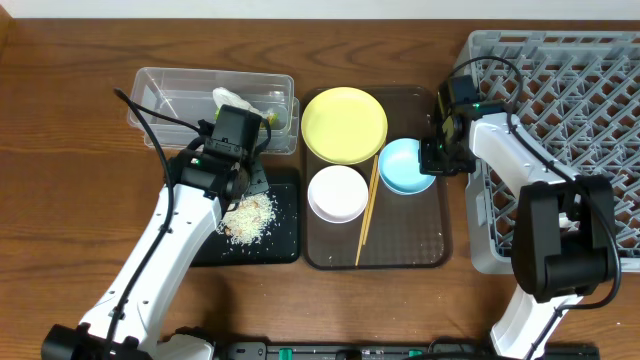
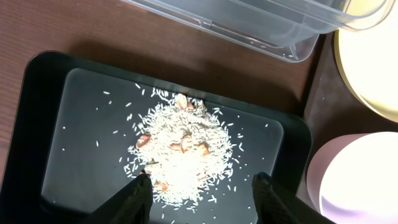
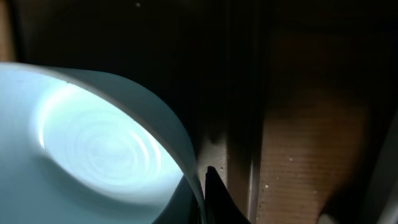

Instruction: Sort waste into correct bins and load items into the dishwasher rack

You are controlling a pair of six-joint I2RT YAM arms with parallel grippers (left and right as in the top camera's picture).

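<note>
I should next lift the blue bowl [image 1: 400, 165] with my right gripper, tilt it, and lower it to the rack's far corner by the brown tray. Then I should release it, because that corner is empty.
The rice-like leftovers [image 1: 250, 218] lie in a heap on the black tray [image 1: 285, 245]. My left gripper [image 1: 243, 188] is open and empty just above the heap [image 2: 180, 146], and its fingers [image 2: 202, 199] straddle the near edge of the heap. The clear tub [image 1: 170, 95] holds the wrapper and white scrap [image 1: 245, 105]. The yellow plate [image 1: 344, 124], white bowl [image 1: 337, 193], chopsticks [image 1: 368, 210] and light blue bowl [image 1: 400, 165] rest on the brown serving tray. My right gripper [image 1: 432, 160] is shut on the blue bowl's right rim [image 3: 155, 134]. The grey rack [image 1: 570, 90] stands at the right. I see no cup.
The brown serving tray [image 1: 405, 245] lies between the black tray and the rack. The tub's edge [image 2: 261, 28], the yellow plate [image 2: 373, 68] and the white bowl [image 2: 360, 180] border the black tray [image 2: 43, 124] in the left wrist view.
</note>
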